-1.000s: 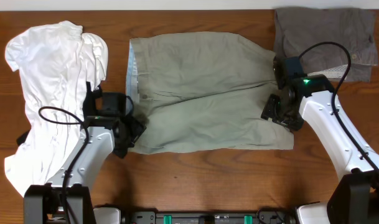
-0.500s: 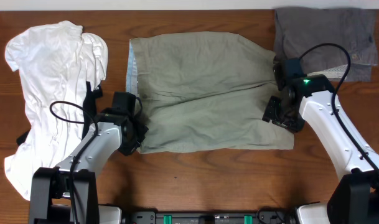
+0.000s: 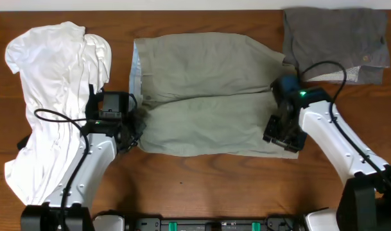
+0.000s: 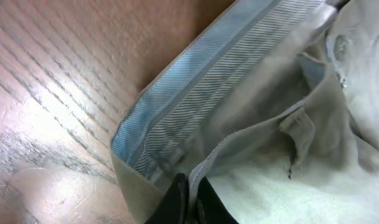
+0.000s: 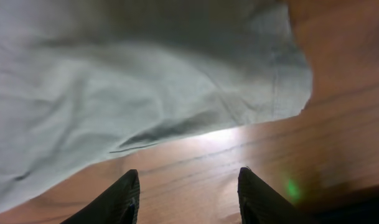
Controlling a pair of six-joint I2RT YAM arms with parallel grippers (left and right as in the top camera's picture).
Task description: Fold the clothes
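Note:
I should next use my left gripper to pull the waistband edge back toward my base onto the bare wood in front and release it, because cloth beside the lining (image 4: 220, 81) is bunched.
The clothes, khaki shorts (image 3: 201, 96), lie spread flat in the middle of the table, waistband to the left. My left gripper (image 3: 133, 126) is at the near left corner of the waistband. In the left wrist view the left gripper (image 4: 189, 198) is shut on the waistband edge, just below the pale blue striped lining (image 4: 220, 81). My right gripper (image 3: 284, 136) hovers at the near right leg hem. In the right wrist view the right gripper (image 5: 189, 186) stands open over bare wood, with the khaki hem (image 5: 177, 81) just beyond its tips and nothing between them.
A crumpled white T-shirt (image 3: 54, 96) lies left of the left arm. Darker grey shorts (image 3: 336, 38) lie at the back right corner, close behind the right arm. Brown wooden table (image 3: 201, 186) shows along the front.
The left gripper has shut on the waistband edge and shifted slightly back. The right gripper has moved toward the front edge of the shorts, its jaws narrowing a little.

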